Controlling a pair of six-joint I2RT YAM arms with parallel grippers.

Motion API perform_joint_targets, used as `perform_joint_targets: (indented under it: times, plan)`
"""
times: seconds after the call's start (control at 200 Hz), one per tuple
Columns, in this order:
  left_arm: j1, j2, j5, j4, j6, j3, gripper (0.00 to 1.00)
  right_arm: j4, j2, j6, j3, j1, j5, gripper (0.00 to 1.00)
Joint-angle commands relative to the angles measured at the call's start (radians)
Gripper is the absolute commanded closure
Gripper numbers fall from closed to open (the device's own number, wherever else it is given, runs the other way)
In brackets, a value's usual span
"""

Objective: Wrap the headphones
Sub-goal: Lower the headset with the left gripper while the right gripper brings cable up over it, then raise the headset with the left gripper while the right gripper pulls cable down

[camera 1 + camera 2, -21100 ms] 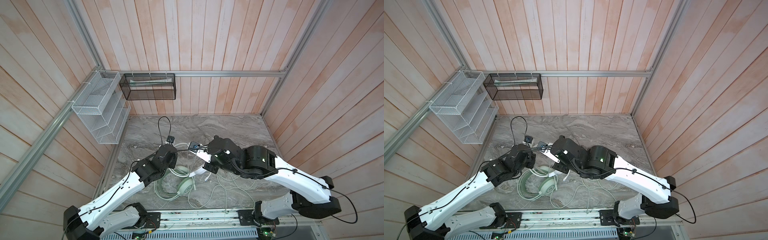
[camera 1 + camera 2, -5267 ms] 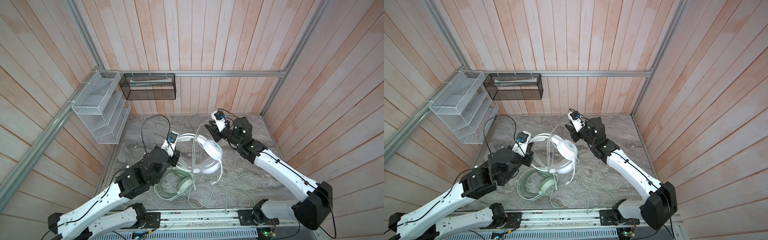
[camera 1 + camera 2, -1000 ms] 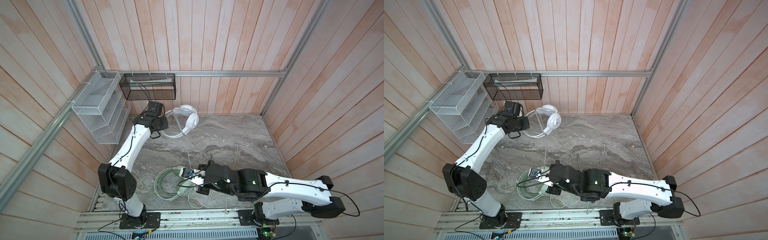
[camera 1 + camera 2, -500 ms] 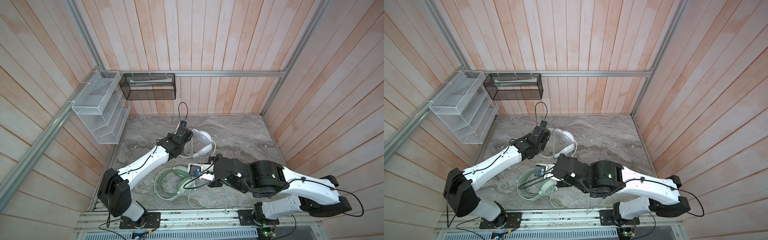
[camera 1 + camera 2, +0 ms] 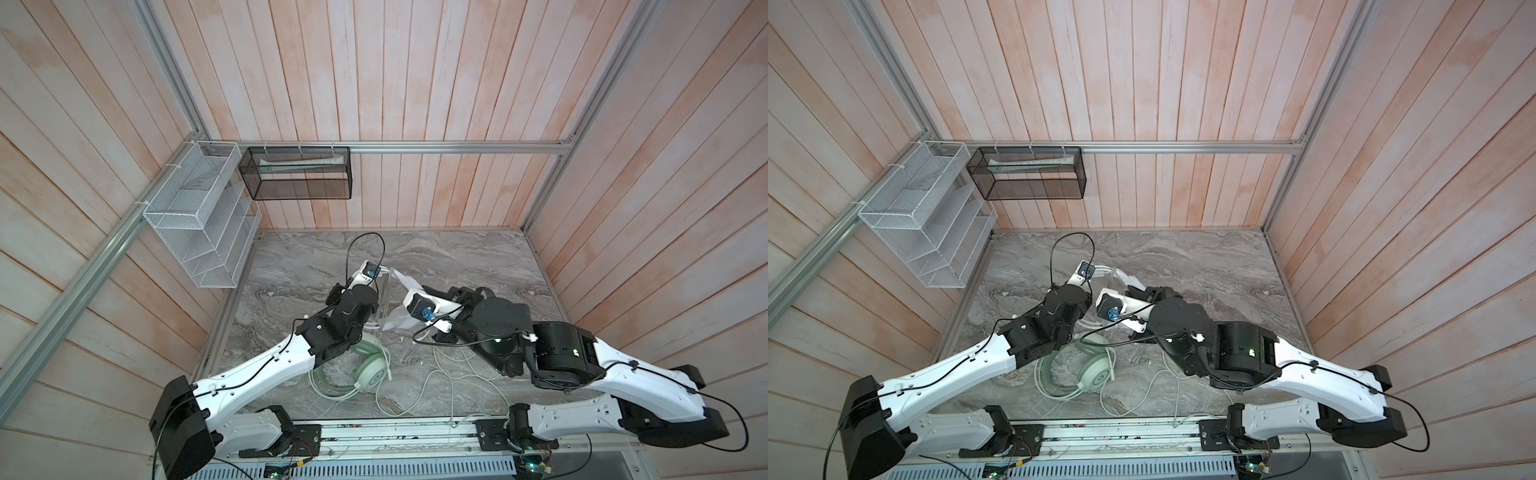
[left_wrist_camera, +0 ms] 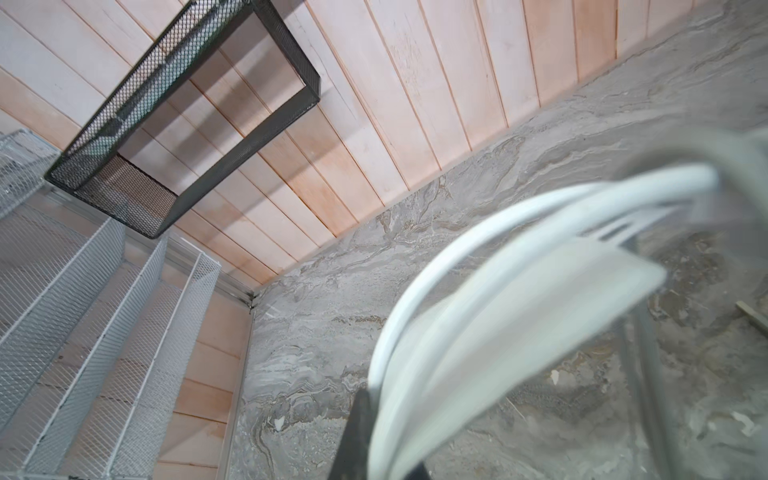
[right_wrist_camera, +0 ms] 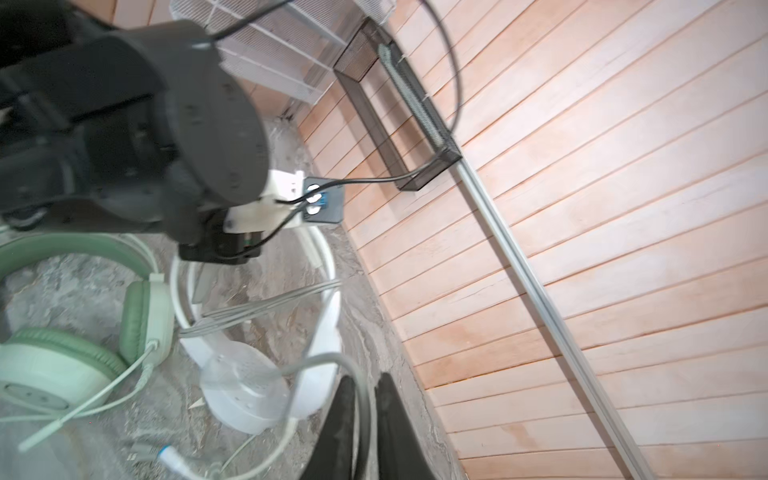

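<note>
The cable's turns already cross at the headband's far side [image 5: 405, 279] [image 7: 331, 297], so my right gripper will next move outward toward that side and release the cable.
The white headphones [image 5: 398, 283] hang blurred above the middle of the marble table [image 5: 478, 257]. My left gripper [image 6: 384, 436] is shut on their headband [image 6: 478, 232]. Several turns of thin grey cable [image 7: 266, 305] cross the band between its two sides, and one white earcup [image 7: 245, 386] hangs low. My right gripper [image 7: 368, 399] is just right of that earcup. Its two dark fingers stand a narrow gap apart, shut on the cable that runs between them. The mint green headphones [image 5: 372, 370] [image 5: 1096, 372] [image 7: 54, 365] lie flat at the front, partly under my left arm.
Loose cable [image 5: 449, 374] trails over the front of the table toward the front rail [image 5: 395, 432]. A white wire rack [image 5: 199, 224] hangs on the left wall. A black mesh basket [image 5: 297, 174] is fixed to the back wall.
My left gripper has brought the white headphones down from beside the black basket to the middle of the table. My right gripper has moved from the front, by the mint pair, back beside them.
</note>
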Motion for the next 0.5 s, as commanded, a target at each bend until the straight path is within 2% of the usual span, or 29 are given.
perform_joint_targets:
  times: [0.0,0.065,0.125,0.275,0.39,0.475,0.495]
  plan:
    - [-0.023,-0.033,-0.025,0.073,0.059,-0.050,1.00,0.159,-0.003,-0.002,-0.035,-0.047,0.014,0.85]
    - [-0.034,-0.041,-0.021,0.073,0.054,-0.052,1.00,0.164,0.002,0.018,-0.052,-0.088,-0.045,0.85]
    - [-0.042,-0.046,-0.020,0.077,0.049,-0.055,1.00,0.171,0.007,0.031,-0.066,-0.114,-0.084,0.90]
    - [-0.048,-0.052,-0.025,0.044,0.014,-0.038,1.00,0.186,0.016,0.068,-0.086,-0.130,-0.102,0.91]
    - [-0.047,-0.053,-0.054,-0.045,-0.073,0.035,1.00,0.210,-0.016,0.137,-0.124,-0.134,-0.116,0.78]
    - [-0.047,-0.076,-0.045,-0.080,-0.111,0.102,1.00,0.267,-0.077,0.179,-0.199,-0.140,-0.148,0.65]
    - [-0.047,-0.087,-0.042,-0.081,-0.116,0.117,1.00,0.286,-0.094,0.189,-0.225,-0.141,-0.152,0.58]
